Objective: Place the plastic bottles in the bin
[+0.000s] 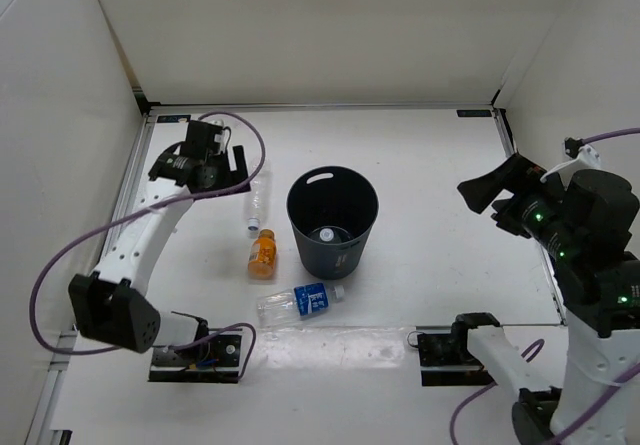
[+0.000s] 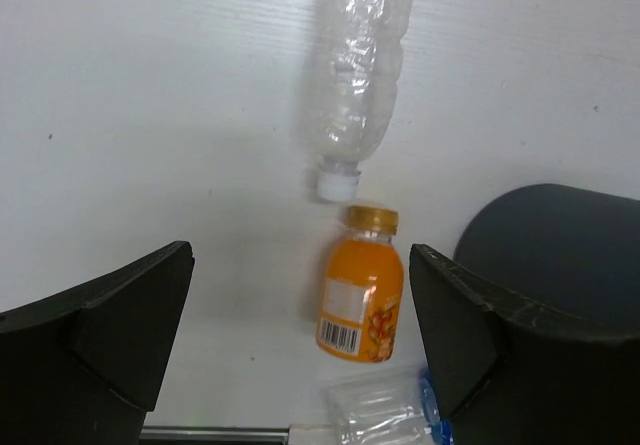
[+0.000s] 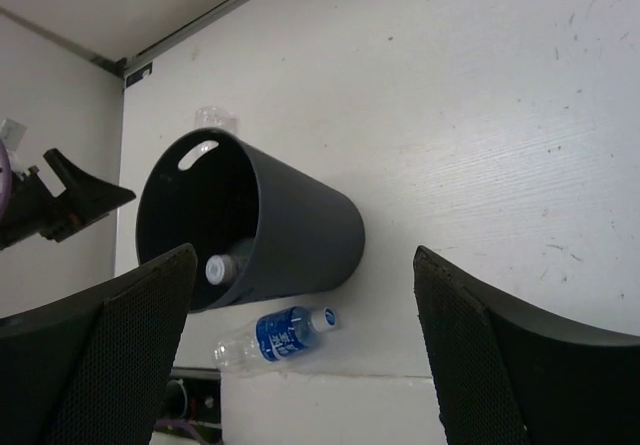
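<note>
My left gripper needs to lower and shift toward the bin, onto the body of the plain clear bottle [image 1: 257,205] near its cap.
The dark grey bin [image 1: 332,220] stands mid-table; a white-capped bottle [image 1: 326,233] lies inside it, its label unclear. It also shows in the right wrist view [image 3: 218,268]. Left of the bin lie the plain clear bottle [image 1: 257,205] and the short orange bottle [image 1: 262,253]. The blue-label bottle [image 1: 298,302] lies in front of the bin. My left gripper [image 1: 240,172] is open and empty, above the clear bottle [image 2: 355,75] and orange bottle [image 2: 362,295]. My right gripper [image 1: 482,193] is open and empty, raised well right of the bin [image 3: 290,230].
White walls enclose the table on the left, back and right. A raised white strip [image 1: 350,340] runs along the near edge between the two arm bases. The blue-label bottle [image 3: 280,335] lies against that strip. A purple cable loops over the left arm.
</note>
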Motion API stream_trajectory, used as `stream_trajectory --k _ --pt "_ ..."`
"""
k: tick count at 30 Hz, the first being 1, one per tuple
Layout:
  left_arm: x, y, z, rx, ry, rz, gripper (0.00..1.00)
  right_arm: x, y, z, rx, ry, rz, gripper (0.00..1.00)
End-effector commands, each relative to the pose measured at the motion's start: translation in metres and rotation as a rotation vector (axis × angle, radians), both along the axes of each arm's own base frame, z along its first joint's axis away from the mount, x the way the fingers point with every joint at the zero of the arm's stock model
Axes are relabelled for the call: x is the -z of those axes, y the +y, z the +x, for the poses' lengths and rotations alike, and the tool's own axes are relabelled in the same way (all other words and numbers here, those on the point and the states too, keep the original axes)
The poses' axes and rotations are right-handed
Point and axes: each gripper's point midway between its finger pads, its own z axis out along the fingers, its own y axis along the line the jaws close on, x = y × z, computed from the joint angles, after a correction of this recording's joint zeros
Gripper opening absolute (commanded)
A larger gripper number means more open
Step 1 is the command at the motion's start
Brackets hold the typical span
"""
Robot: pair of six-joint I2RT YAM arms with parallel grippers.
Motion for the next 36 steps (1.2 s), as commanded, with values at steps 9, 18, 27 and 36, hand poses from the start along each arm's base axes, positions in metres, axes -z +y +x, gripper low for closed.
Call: stream_trajectory --k 9,18,27,36 --pt "0.039 -0.041 0.057 0.150 0.086 0.030 1.00 0.000 0.020 -0.030 -0.180 0.023 -0.007 0.90" --pt "0.083 -0.062 0.072 0.117 0.207 -0.064 1.00 0.002 0.003 -0.048 -0.114 0.002 -0.041 0.90" --pt "0.118 -0.051 0.079 0.072 0.293 -0.028 1.00 -0.005 -0.008 -0.032 -0.087 -0.019 -0.150 0.90" --pt "0.137 -0.052 0.102 0.013 0.339 -0.043 0.87 -0.009 -0.019 -0.024 -0.051 -0.028 -0.230 0.90"
